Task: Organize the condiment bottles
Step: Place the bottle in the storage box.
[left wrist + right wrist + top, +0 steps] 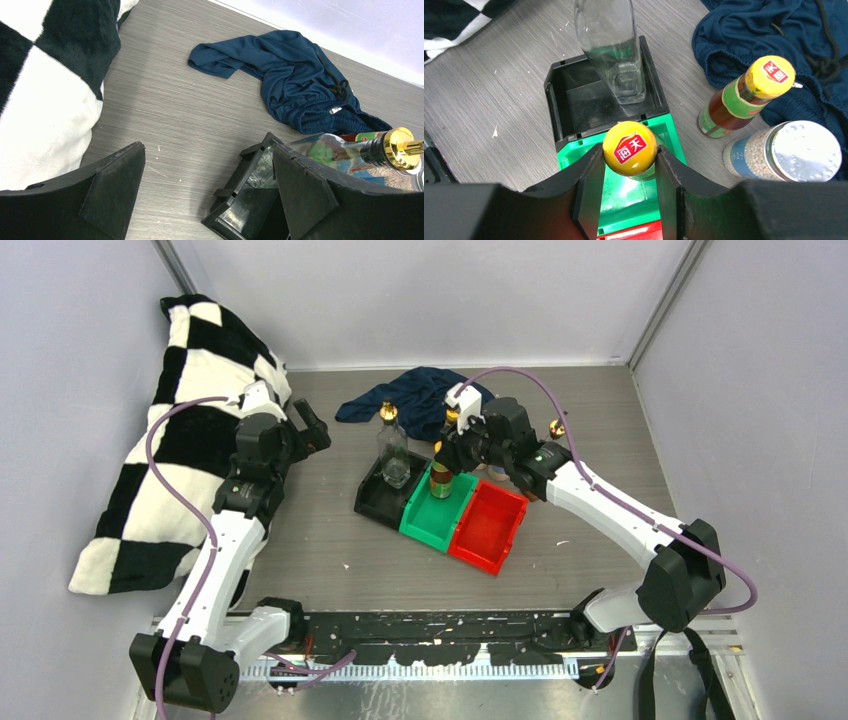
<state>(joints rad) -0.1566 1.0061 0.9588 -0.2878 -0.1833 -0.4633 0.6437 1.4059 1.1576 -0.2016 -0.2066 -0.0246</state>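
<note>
I need to lower the upright dark bottle with my right gripper onto the otherwise empty bottom of the green bin next and let go of it. The green bin's far end (447,498) (640,184) is below the gripper.
My right gripper (629,156) is shut on the neck of a dark bottle with a yellow cap (629,148), held upright over the green bin (629,197); in the top view the bottle (441,481) stands at the bin's far end. A clear glass bottle with a gold top (393,445) stands in the black bin (375,502). A second yellow-capped bottle (744,95) and a white-capped jar (784,152) stand on the table behind the bins. My left gripper (207,150) is open and empty, left of the black bin (245,200).
The black, green and red bins (490,528) sit side by side mid-table. A blue cloth (415,395) lies behind them. A black-and-white checked pillow (190,430) fills the left side. Another gold-topped bottle (557,428) shows behind the right arm.
</note>
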